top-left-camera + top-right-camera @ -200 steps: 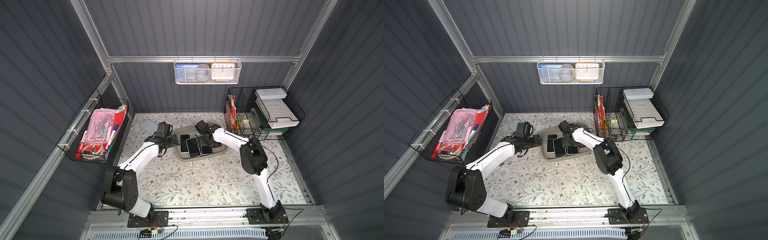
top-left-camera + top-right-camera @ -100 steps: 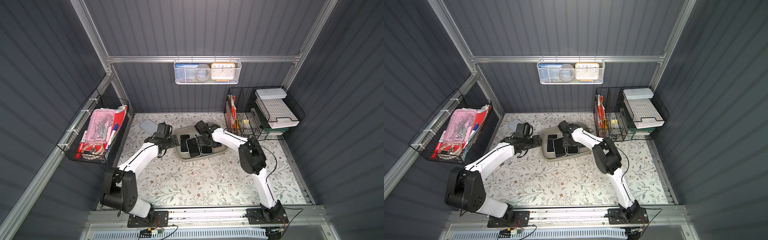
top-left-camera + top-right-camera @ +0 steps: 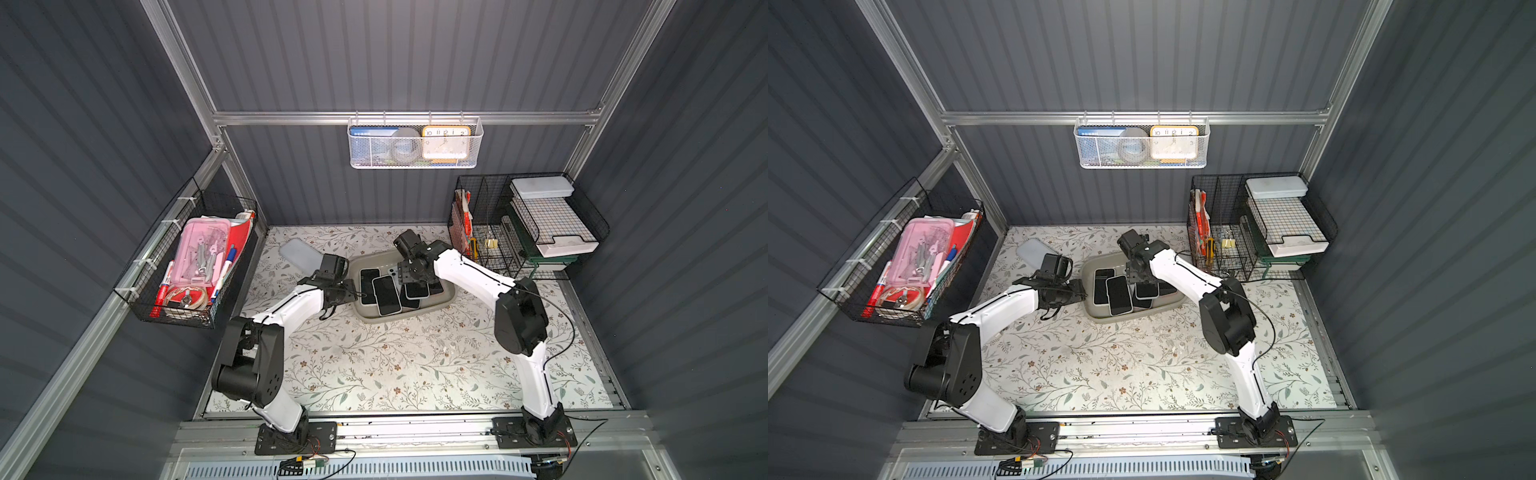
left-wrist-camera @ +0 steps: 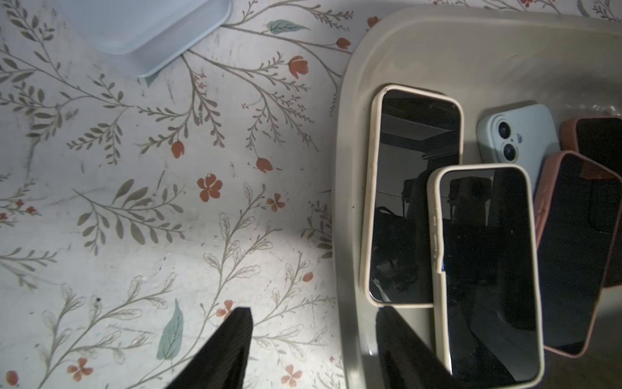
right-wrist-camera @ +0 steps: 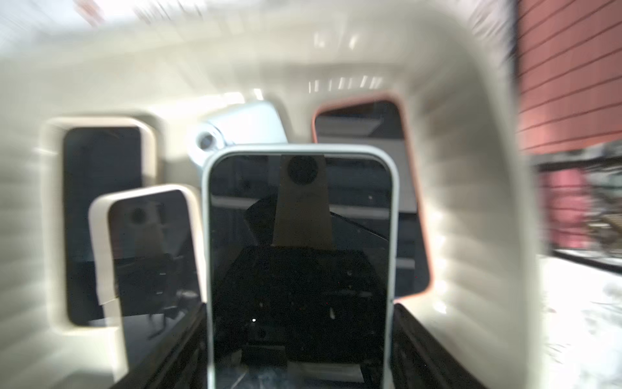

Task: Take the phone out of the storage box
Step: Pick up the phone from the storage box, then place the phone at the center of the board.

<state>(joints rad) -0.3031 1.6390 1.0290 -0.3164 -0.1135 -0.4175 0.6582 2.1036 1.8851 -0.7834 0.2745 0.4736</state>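
Note:
The phone should go up over the box's rim in my right gripper next. Then my right gripper should lower it and let go of it on the clear mat before the black organiser, which lies beyond.
The storage box (image 3: 399,318) (image 3: 1133,318), a shallow grey-beige tray, sits mid-table with several phones lying in it. My right gripper (image 3: 415,282) (image 5: 301,308) is above it, shut on the long sides of a pale-cased phone (image 5: 299,235) (image 3: 417,289) that is held screen up above the others. My left gripper (image 3: 353,291) (image 4: 313,311) is open and straddles the box's left rim (image 4: 346,168), with one finger over the table and one inside. Cream-cased phones (image 4: 414,202) and a pink-cased phone (image 4: 579,252) lie in the box.
A flat pale bluish-grey slab (image 3: 301,255) lies on the floral mat behind the left arm. A black wire basket (image 3: 187,266) hangs on the left wall. A black wire organiser (image 3: 528,224) stands at the right, close behind the right arm. A white mesh basket (image 3: 415,141) hangs on the back wall.
Both arms stay at the box but the right gripper has risen and the left has come down. The right jaws have come in onto the phone's sides, and the left jaws have narrowed a little around the rim.

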